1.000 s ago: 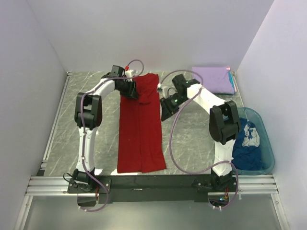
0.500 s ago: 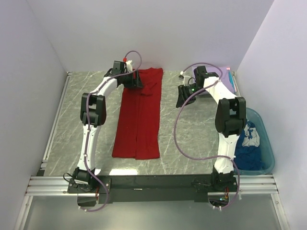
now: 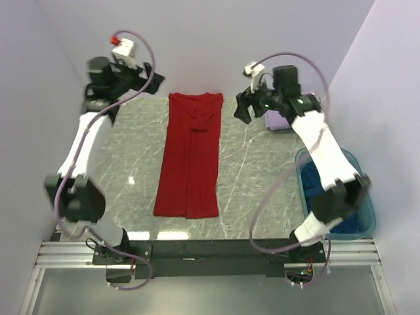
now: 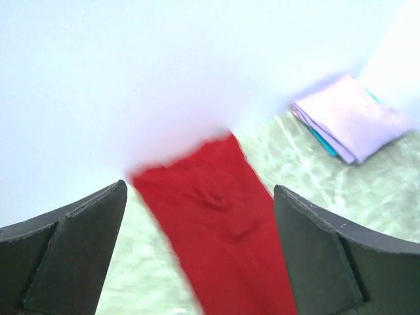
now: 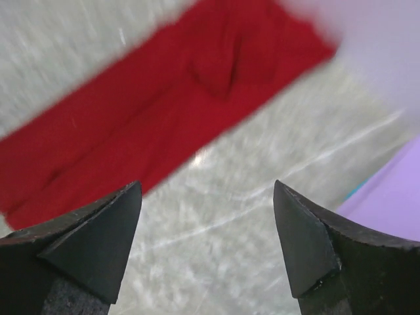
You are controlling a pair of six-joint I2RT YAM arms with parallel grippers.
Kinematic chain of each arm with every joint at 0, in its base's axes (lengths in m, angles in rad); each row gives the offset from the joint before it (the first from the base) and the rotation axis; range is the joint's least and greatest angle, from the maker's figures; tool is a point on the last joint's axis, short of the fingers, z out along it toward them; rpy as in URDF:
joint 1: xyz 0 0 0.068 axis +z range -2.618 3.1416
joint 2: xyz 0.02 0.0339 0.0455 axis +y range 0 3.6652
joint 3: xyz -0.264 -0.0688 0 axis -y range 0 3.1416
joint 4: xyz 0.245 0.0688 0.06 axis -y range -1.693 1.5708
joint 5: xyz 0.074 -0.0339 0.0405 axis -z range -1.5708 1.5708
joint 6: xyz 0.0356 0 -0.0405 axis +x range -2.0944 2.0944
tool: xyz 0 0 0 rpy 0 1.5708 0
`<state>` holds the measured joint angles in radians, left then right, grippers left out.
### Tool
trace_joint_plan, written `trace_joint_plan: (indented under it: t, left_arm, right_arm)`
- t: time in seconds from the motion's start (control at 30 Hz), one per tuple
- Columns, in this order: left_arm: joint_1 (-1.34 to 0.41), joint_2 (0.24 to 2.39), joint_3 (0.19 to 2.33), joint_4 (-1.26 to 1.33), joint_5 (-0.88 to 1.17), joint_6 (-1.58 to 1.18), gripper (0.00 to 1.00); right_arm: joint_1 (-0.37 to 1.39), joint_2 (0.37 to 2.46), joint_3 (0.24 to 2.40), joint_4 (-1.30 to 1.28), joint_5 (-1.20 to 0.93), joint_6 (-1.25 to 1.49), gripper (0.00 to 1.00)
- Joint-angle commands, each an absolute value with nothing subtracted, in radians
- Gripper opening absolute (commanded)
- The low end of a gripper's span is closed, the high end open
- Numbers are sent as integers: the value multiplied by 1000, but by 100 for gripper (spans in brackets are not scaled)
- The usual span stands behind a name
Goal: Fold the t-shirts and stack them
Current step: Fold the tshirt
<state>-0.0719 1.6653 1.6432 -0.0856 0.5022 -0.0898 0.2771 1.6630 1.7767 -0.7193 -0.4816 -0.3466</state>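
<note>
I will next move my left gripper back and down, toward my base, to the near corner of the red t-shirt on its own side (image 3: 159, 211), because the red t-shirt (image 3: 189, 157) is still long.
The red t-shirt (image 3: 189, 157) lies flat on the marble table as a long narrow strip, its far end by the back wall. Nothing holds it. My left gripper (image 3: 139, 84) hangs open, high above the table's back left; in its wrist view the red t-shirt (image 4: 220, 230) shows far below between the fingers. My right gripper (image 3: 241, 110) is open too, in the air just right of the shirt's far end, over bare table (image 5: 216, 223). The folded lavender t-shirt (image 4: 351, 118) lies in the back right corner. A dark blue t-shirt (image 3: 307, 187) sits in the tub.
A translucent teal tub (image 3: 369, 213) stands at the right edge, partly covered by my right arm. Something teal (image 4: 326, 141) peeks from under the lavender shirt. White walls close in the back and both sides.
Both grippers have opened and let go of the red shirt's far end. The left has swung up and left, the right up and right. The shirt slid toward the back wall, then lay still.
</note>
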Motion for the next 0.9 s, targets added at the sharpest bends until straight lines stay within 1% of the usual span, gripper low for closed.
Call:
trace_joint_plan:
  t: [0.0, 0.03, 0.07, 0.13, 0.17, 0.2, 0.23, 0.27, 0.3, 0.33, 0.37, 0.4, 0.43, 0.53, 0.57, 0.6, 0.63, 0.67, 0.73, 0.87]
  left_arm:
    - [-68, 1528, 1583, -169, 596, 143, 99]
    - [-45, 1502, 1572, -245, 667, 284, 99]
    - [-37, 1476, 1553, -426, 786, 367, 99]
    - [-32, 1367, 1424, -556, 814, 553, 99]
    - [-32, 1327, 1367, -665, 824, 619, 99]
    - [-34, 1254, 1315, -739, 831, 687, 98]
    - [-34, 1226, 1224, -796, 841, 790, 97]
    - [-34, 1200, 1183, -849, 845, 848, 95]
    - [-35, 1160, 1104, -983, 854, 921, 93]
    - [-37, 1143, 1060, -1021, 851, 1040, 91]
    - [-37, 1123, 1014, -1041, 845, 1070, 90]
    - [-37, 1083, 923, -1045, 825, 1100, 89]
    - [-37, 1065, 878, -1045, 816, 1179, 88]
    - [-37, 983, 721, -988, 793, 1291, 82]
    - [-37, 967, 689, -970, 793, 1311, 77]
    - [-37, 938, 630, -956, 796, 1336, 74]
    - [-37, 925, 605, -934, 813, 1383, 72]
    - [-38, 908, 582, -919, 821, 1400, 68]
    - [-43, 900, 528, -878, 834, 1437, 66]
    - [-52, 928, 483, -847, 833, 1529, 62]
  right_arm:
    - [287, 1490, 1662, -400, -530, -304, 88]
    - [288, 1448, 1607, -388, -588, -339, 88]
    - [320, 1436, 1589, -399, -630, -377, 88]
    - [404, 1451, 1601, -565, -551, -507, 87]
    - [469, 1466, 1606, -645, -488, -562, 87]
    - [583, 1488, 1602, -763, -430, -621, 87]
    - [644, 1509, 1562, -790, -358, -621, 87]
    - [687, 1506, 1521, -785, -344, -602, 87]
    - [763, 1499, 1426, -737, -341, -560, 87]
    - [800, 1477, 1378, -709, -344, -546, 87]
    - [831, 1471, 1335, -686, -341, -537, 87]
    - [863, 1470, 1257, -646, -341, -525, 86]
    - [909, 1465, 1214, -617, -341, -517, 84]
    - [998, 1433, 1056, -477, -319, -489, 81]
    - [1014, 1428, 1022, -442, -305, -486, 81]
    - [1026, 1424, 972, -384, -290, -483, 80]
    - [1044, 1420, 947, -356, -281, -485, 76]
    - [1049, 1417, 925, -327, -272, -485, 74]
    - [1055, 1425, 879, -267, -259, -498, 69]
    - [1062, 1437, 827, -200, -245, -523, 65]
